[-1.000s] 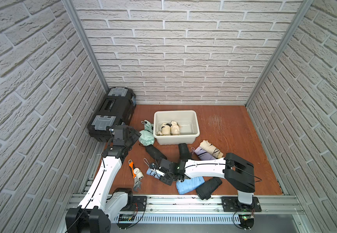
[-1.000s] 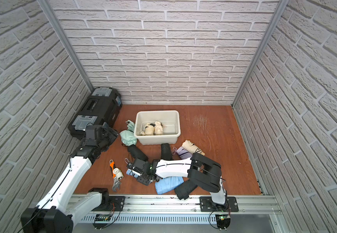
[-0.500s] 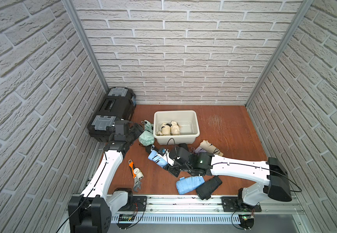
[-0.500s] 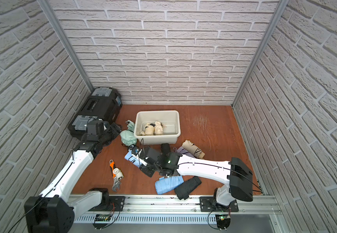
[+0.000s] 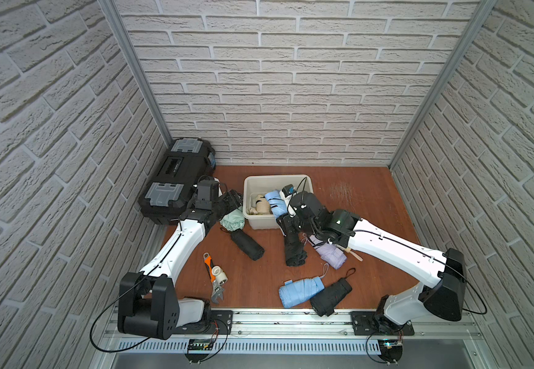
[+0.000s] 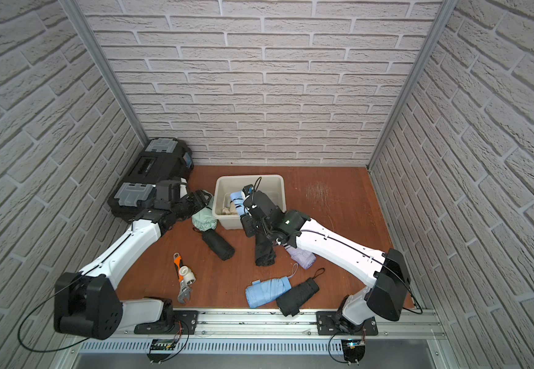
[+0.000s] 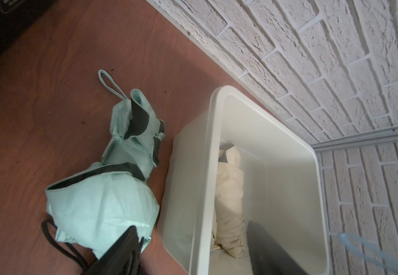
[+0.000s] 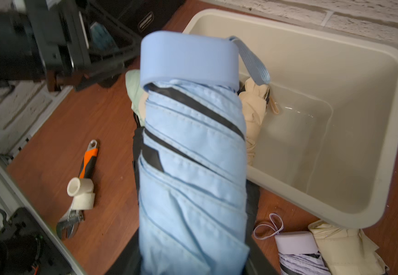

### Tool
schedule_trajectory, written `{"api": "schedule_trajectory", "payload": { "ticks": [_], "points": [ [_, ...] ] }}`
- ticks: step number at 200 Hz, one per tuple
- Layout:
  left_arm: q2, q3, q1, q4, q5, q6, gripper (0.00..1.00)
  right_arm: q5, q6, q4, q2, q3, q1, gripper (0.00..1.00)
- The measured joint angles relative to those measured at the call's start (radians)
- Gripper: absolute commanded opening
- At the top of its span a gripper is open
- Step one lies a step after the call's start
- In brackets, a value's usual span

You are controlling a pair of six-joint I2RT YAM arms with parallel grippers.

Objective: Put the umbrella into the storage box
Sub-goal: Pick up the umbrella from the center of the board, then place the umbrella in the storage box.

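My right gripper should next move outward and down and release the light blue umbrella on the box's bare bottom, because that free part lies below my fingers and farther outward.
My right gripper (image 8: 193, 252) is shut on a folded light blue umbrella (image 8: 191, 154). In both top views this umbrella (image 5: 273, 204) hangs over the left half of the off-white storage box (image 5: 275, 176), its capped end toward the back wall. A cream umbrella (image 7: 229, 190) lies inside the box. My left gripper (image 7: 193, 257) is open and raised above the box's left wall, right by a mint green umbrella (image 7: 102, 204) on the floor. In the left wrist view the box rim (image 7: 213, 142) runs between the two fingers.
A black toolbox (image 5: 176, 179) stands at the back left. On the floor lie an orange-handled wrench (image 5: 213, 278) with a white pipe fitting (image 5: 220, 275), three black umbrellas (image 5: 247, 244), a second light blue one (image 5: 301, 290) and a lilac one (image 5: 331, 255).
My right arm has lifted the light blue umbrella from the front floor and carried it back over the box. My left gripper has swung toward the mint umbrella and narrowed somewhat.
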Motion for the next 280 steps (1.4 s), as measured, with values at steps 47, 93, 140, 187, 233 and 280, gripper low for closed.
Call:
{"api": "schedule_trajectory", "payload": {
  "ticks": [47, 93, 140, 187, 233, 280],
  "points": [
    [0.091, 0.042, -0.013, -0.008, -0.005, 0.056, 0.67, -0.001, 0.087, -0.075, 0.1, 0.105, -0.082, 0.39],
    [0.159, 0.08, -0.016, -0.008, -0.003, 0.1, 0.56, -0.002, 0.105, -0.126, 0.248, 0.206, -0.139, 0.38],
    [0.204, 0.119, -0.024, -0.003, 0.026, 0.132, 0.47, -0.006, 0.105, -0.14, 0.374, 0.291, -0.199, 0.38],
    [0.245, 0.134, -0.043, -0.008, 0.043, 0.157, 0.36, -0.013, 0.103, -0.146, 0.454, 0.371, -0.245, 0.37],
    [0.269, 0.163, -0.064, -0.016, 0.027, 0.177, 0.34, -0.01, 0.089, -0.196, 0.579, 0.438, -0.267, 0.37],
    [0.272, 0.177, -0.098, -0.028, -0.026, 0.177, 0.3, -0.011, 0.09, -0.205, 0.664, 0.444, -0.27, 0.4]
  ]
}}
